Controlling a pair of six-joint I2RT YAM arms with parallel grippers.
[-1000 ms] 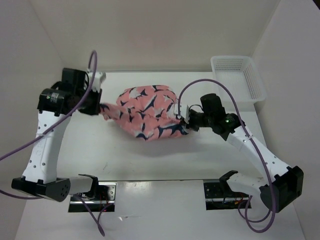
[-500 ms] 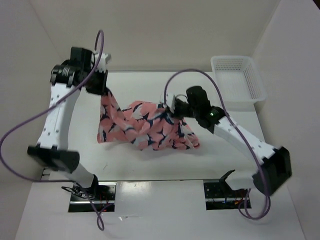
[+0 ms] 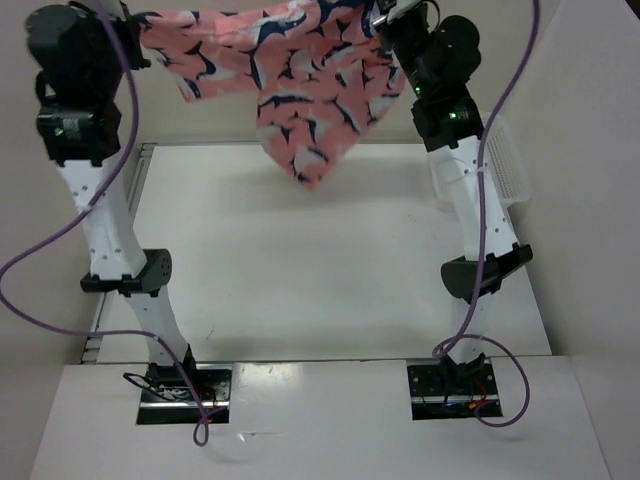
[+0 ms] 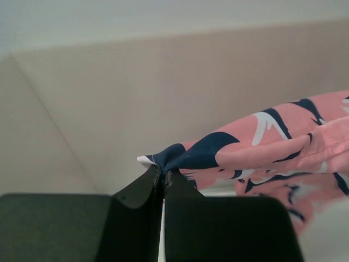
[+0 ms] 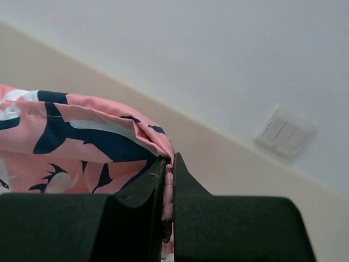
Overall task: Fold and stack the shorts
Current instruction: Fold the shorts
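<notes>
The bare tabletop near the basket is below and back toward the base. My right gripper should lower the shorts' edge back onto that spot next and release it.
The salmon-pink shorts (image 3: 290,80) with navy-and-white print hang high above the table, stretched between both grippers at the top of the top view. My left gripper (image 3: 135,35) is shut on the left corner of the shorts (image 4: 229,150), pinched at the fingertips (image 4: 162,173). My right gripper (image 3: 385,25) is shut on the right edge of the shorts (image 5: 82,131), with fabric squeezed between the fingers (image 5: 169,164). A point of cloth droops down in the middle.
The white mesh basket (image 3: 510,165) stands at the back right of the white table (image 3: 300,260), partly hidden behind the raised right arm (image 3: 470,190). The left arm (image 3: 100,200) stands upright at the left. Beige walls enclose the table.
Both arms have risen steeply and spread apart, lifting the shorts from the table surface into the air, where they now hang stretched out.
</notes>
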